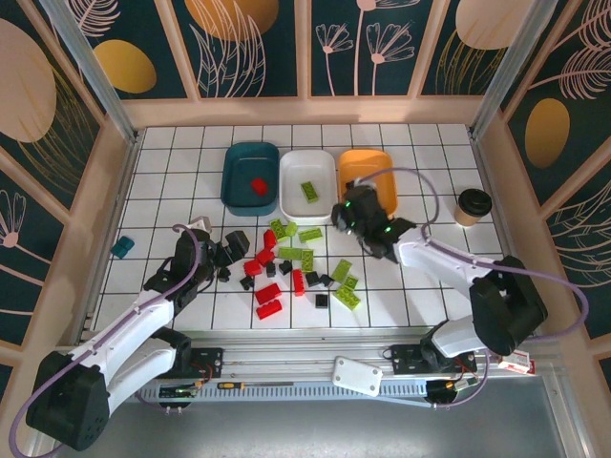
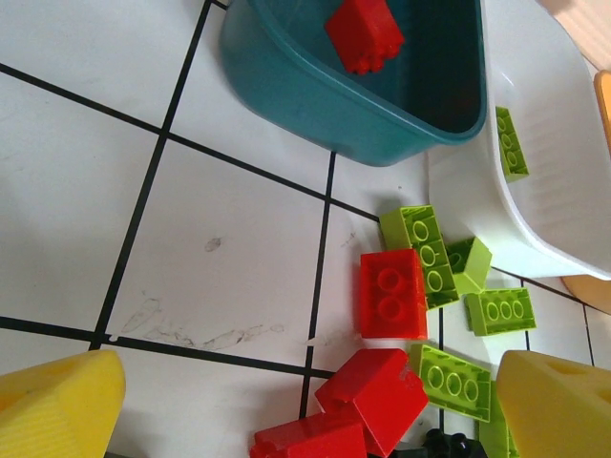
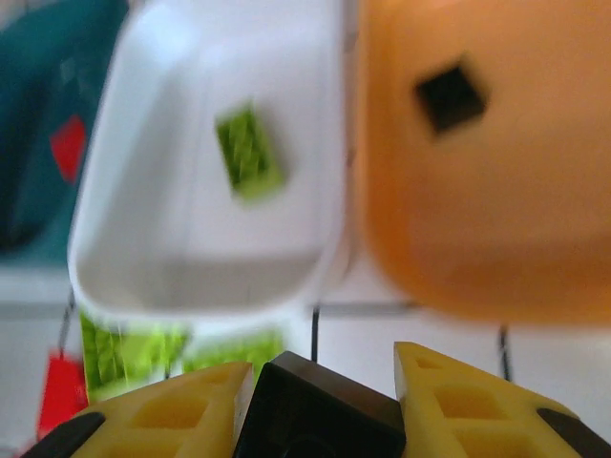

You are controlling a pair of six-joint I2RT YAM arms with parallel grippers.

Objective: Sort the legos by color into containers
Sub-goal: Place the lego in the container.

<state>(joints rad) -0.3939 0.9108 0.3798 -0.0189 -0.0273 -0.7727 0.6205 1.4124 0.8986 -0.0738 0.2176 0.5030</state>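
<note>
The orange tray already holds a black brick, so I will move my right gripper outward over the open middle of that tray and release the black brick there.
Red, lime green and black legos (image 1: 286, 267) lie scattered mid-table. Behind them stand three containers in a row: a dark teal tray (image 1: 239, 167) with one red brick (image 1: 258, 185), a white tray (image 1: 325, 196) with a green brick (image 1: 310, 191), and an orange tray (image 1: 372, 162) holding a black brick (image 3: 451, 95). My right gripper (image 1: 348, 215) hovers just in front of the white and orange trays. In the right wrist view it (image 3: 323, 382) is shut on a black brick (image 3: 320, 405). My left gripper (image 2: 305, 420) stands open low over two red bricks (image 2: 377, 396) at the pile's left edge.
A lone teal block (image 1: 122, 247) lies at the far left. A tan cup with a black lid (image 1: 472, 206) stands to the right of the orange tray. Low wooden walls enclose the tiled table on three sides.
</note>
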